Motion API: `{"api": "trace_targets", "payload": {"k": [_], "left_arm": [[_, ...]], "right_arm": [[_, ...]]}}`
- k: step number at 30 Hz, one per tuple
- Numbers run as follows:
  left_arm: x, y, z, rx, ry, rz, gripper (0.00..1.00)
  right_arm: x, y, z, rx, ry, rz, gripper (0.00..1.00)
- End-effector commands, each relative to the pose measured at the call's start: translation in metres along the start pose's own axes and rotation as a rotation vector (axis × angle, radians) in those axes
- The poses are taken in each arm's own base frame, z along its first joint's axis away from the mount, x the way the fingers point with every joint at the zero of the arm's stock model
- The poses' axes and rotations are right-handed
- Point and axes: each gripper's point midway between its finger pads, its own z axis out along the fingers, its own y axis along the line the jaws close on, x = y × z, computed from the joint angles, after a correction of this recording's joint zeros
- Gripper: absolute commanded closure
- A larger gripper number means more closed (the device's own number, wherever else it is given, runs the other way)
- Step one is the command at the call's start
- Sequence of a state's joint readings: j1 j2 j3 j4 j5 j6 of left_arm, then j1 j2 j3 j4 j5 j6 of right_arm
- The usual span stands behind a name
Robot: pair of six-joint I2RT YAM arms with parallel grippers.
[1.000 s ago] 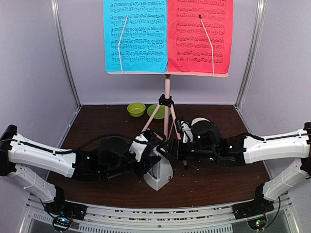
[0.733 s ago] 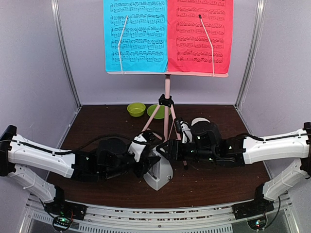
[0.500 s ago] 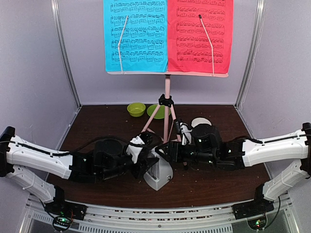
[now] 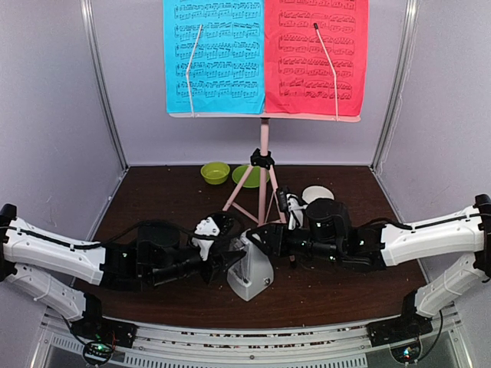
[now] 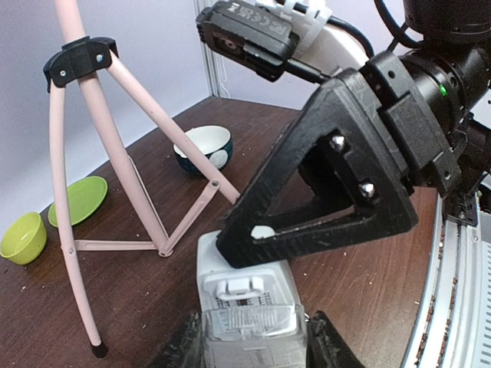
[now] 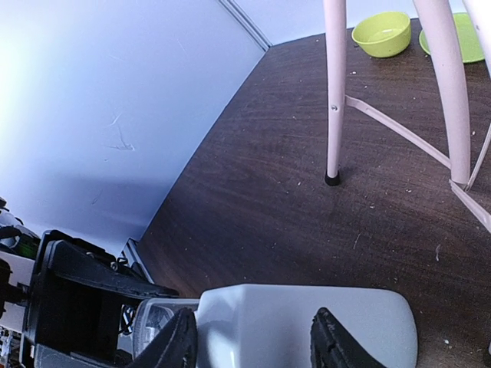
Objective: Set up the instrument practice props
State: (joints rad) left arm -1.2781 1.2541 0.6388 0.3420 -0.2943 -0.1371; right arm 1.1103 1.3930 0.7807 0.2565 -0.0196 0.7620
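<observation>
I will next use my left gripper to pull the metronome's cover away to the left in the top view and down onto empty table, as my right gripper holds the metronome body (image 6: 307,314).
The pale pink music stand (image 4: 263,165) stands at the back with the blue sheet (image 4: 213,54) and the red sheet (image 4: 314,54) on its desk. The white metronome (image 4: 250,272) stands on the table in front of it. My left gripper (image 4: 224,259) is shut on its clear cover (image 5: 249,322) from the left, fingers on both sides. My right gripper (image 4: 257,239) is shut on the white metronome body (image 6: 307,314) from the right. In the left wrist view the right gripper's black finger (image 5: 322,199) lies over the metronome top. The cover (image 6: 157,318) also shows in the right wrist view.
A lime green bowl (image 4: 215,172) and plate (image 4: 247,176) sit behind the stand's legs. A small white bowl with a dark base (image 4: 316,193) is behind my right arm. The stand's legs (image 5: 115,176) spread just beyond the metronome. Grey walls enclose the table.
My left arm has drawn back to the left and lower, its gripper still at the metronome. My right arm has shifted slightly nearer. The metronome stays where it was.
</observation>
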Motion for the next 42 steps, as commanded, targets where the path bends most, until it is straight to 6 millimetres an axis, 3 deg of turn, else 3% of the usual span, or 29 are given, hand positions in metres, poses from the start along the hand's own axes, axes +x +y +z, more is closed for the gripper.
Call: {"api": "trace_targets", "payload": {"k": [1,8,12,14,20,24,31,37,42], "left_arm": [[-0.013,-0.002,-0.007,0.016,-0.051,0.041,0.92],[-0.026,-0.007,-0.022,0.072,-0.067,0.073,0.92],[-0.024,0.006,-0.039,0.038,-0.059,0.026,0.92],[-0.014,0.021,-0.047,0.0,-0.018,-0.024,0.92],[0.039,0.09,-0.064,-0.201,0.161,-0.263,0.89],[0.072,0.12,-0.065,-0.288,0.318,-0.353,0.87],[0.114,0.148,-0.046,-0.367,0.576,-0.419,0.86],[0.142,0.165,-0.025,-0.407,0.672,-0.466,0.85],[0.164,0.171,-0.015,-0.425,0.719,-0.477,0.78]], "right_arm": [[0.08,-0.089,-0.008,0.3,0.264,-0.083,0.5],[0.072,-0.08,-0.001,0.293,0.267,-0.108,0.5],[0.067,-0.073,0.002,0.284,0.266,-0.118,0.5],[0.063,-0.068,0.002,0.268,0.263,-0.124,0.48],[0.038,-0.037,0.002,0.197,0.218,-0.15,0.41],[0.019,-0.018,-0.002,0.16,0.186,-0.161,0.37],[-0.022,0.019,-0.015,0.088,0.09,-0.166,0.23],[-0.071,0.066,-0.027,0.001,-0.006,-0.163,0.12],[-0.08,0.068,-0.053,-0.008,-0.042,-0.117,0.12]]}}
